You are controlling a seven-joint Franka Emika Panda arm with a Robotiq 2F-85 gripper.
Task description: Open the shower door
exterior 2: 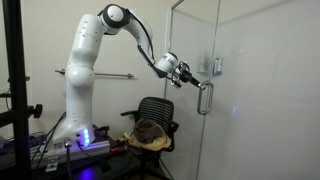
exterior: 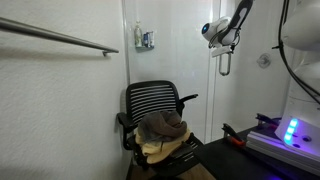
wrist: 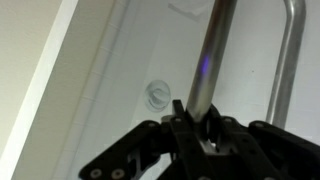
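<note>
The chrome handle bar (exterior 2: 201, 99) (wrist: 212, 60) runs between my closed fingers. My gripper will pull it back toward the robot base next, swinging the glass panel, and then let go of the bar.
The shower door (exterior 2: 200, 50) is a tall clear glass panel, seen in both exterior views (exterior: 195, 80). Its short vertical chrome handle (exterior 2: 204, 98) hangs at mid height (exterior: 225, 64). My gripper (exterior 2: 190, 78) reaches in at the top of the handle (exterior: 222, 42). In the wrist view the chrome handle bar (wrist: 212, 60) runs down between the jaws of my gripper (wrist: 200, 118), which are shut on it. A second chrome bar (wrist: 286, 60) shows at the right.
A black office chair (exterior: 160, 100) with folded cloths on it stands by the glass (exterior 2: 155, 118). A long grab bar (exterior: 60, 38) runs along the white wall. The robot base (exterior 2: 78, 95) stands on a table with lit blue electronics (exterior: 291, 130). A round fitting (wrist: 157, 93) sits on the wall.
</note>
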